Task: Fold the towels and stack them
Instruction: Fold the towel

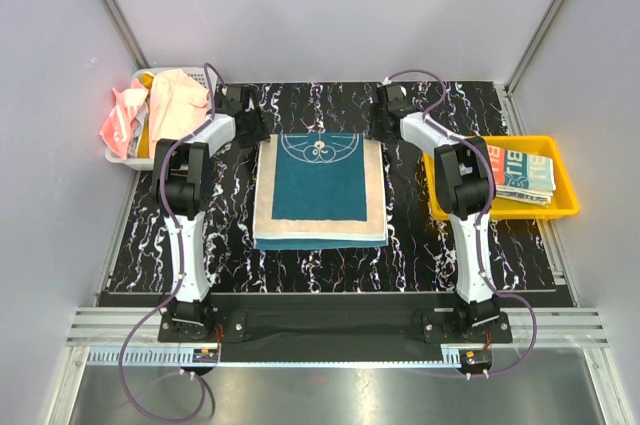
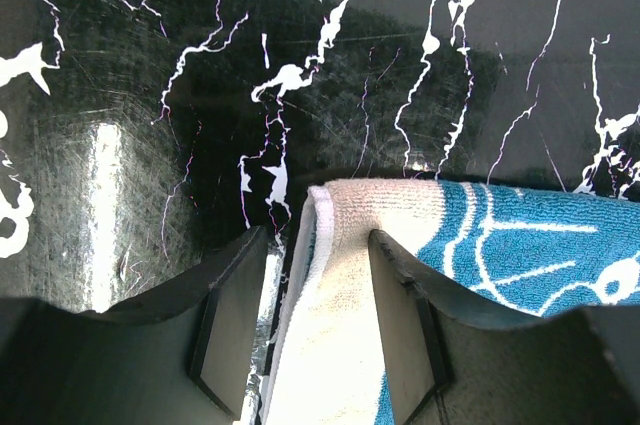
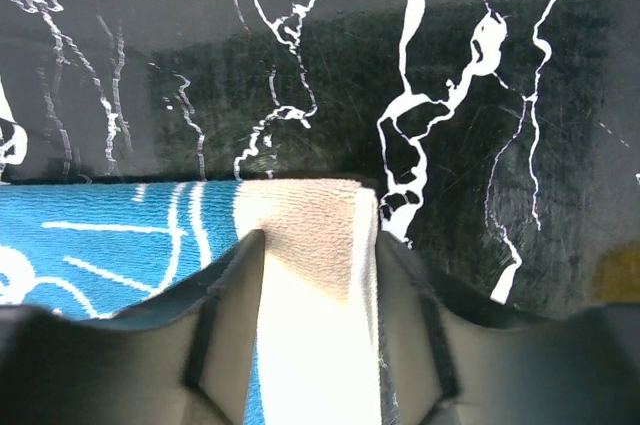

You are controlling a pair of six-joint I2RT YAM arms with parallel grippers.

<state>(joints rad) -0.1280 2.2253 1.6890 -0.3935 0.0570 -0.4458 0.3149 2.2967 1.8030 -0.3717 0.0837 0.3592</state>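
The fingers of my left gripper already straddle the cream border's edge, so next my left gripper needs to stay at the towel's far corner nearest the basket and draw them together.
A teal-and-cream towel [image 1: 320, 190] lies folded flat in the middle of the black marbled table. My left gripper [image 1: 245, 125] is at its far left corner. In the left wrist view the left gripper [image 2: 318, 245] is open astride the cream border [image 2: 340, 275]; a gap shows beside the left finger [image 2: 225, 325]. My right gripper [image 1: 383, 123] is at the far right corner. In the right wrist view the right gripper [image 3: 320, 245] straddles the flat cream border [image 3: 315, 225], jaws apart, both close against the cloth. The teal pattern [image 3: 100, 245] runs off to the left.
A white mesh basket [image 1: 143, 75] at the far left holds a pale peach towel [image 1: 180, 100] and a coral pink one [image 1: 120, 123]. A yellow tray [image 1: 566, 185] on the right holds folded towels [image 1: 525, 175]. Grey walls enclose the table.
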